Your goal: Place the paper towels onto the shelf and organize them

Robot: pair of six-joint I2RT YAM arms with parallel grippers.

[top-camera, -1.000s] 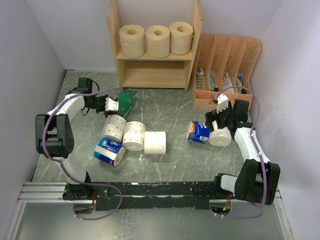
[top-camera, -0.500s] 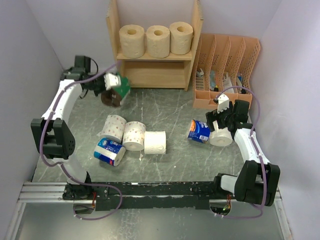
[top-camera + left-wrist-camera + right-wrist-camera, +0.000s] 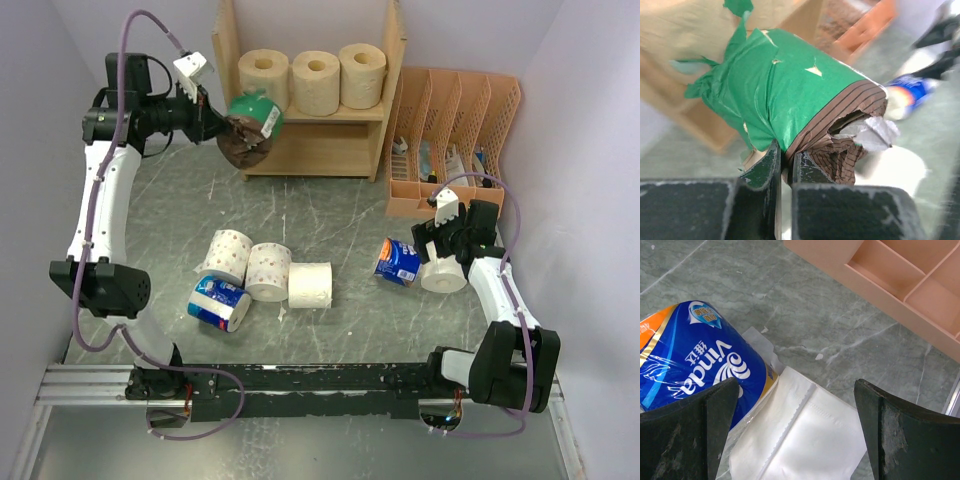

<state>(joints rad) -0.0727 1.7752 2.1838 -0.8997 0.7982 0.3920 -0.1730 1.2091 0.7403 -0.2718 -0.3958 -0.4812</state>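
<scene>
My left gripper is to turn and push outward toward the nearest tan roll in the upper level's row, to free the held roll before it.
My left gripper point(image 3: 215, 124) is shut on the wrapper of the green-and-brown roll point(image 3: 250, 126) and holds it in the air in front of the wooden shelf point(image 3: 228, 70); the roll fills the left wrist view point(image 3: 790, 95). Three tan rolls point(image 3: 314, 80) stand on the shelf's upper tier. My right gripper point(image 3: 440, 255) is open over a plain white roll point(image 3: 805, 440) lying against a blue-wrapped roll point(image 3: 700, 355). On the table lie three white rolls point(image 3: 268, 272) and another blue-wrapped roll point(image 3: 218, 303).
A peach-orange slotted file organizer point(image 3: 455, 140) stands right of the shelf, just behind my right gripper. Grey walls close in on both sides. The shelf's lower tier point(image 3: 310, 150) holds nothing I can see.
My left arm has lifted the green-and-brown roll off the table and carried it up and back, toward the shelf front. The right arm has not moved.
</scene>
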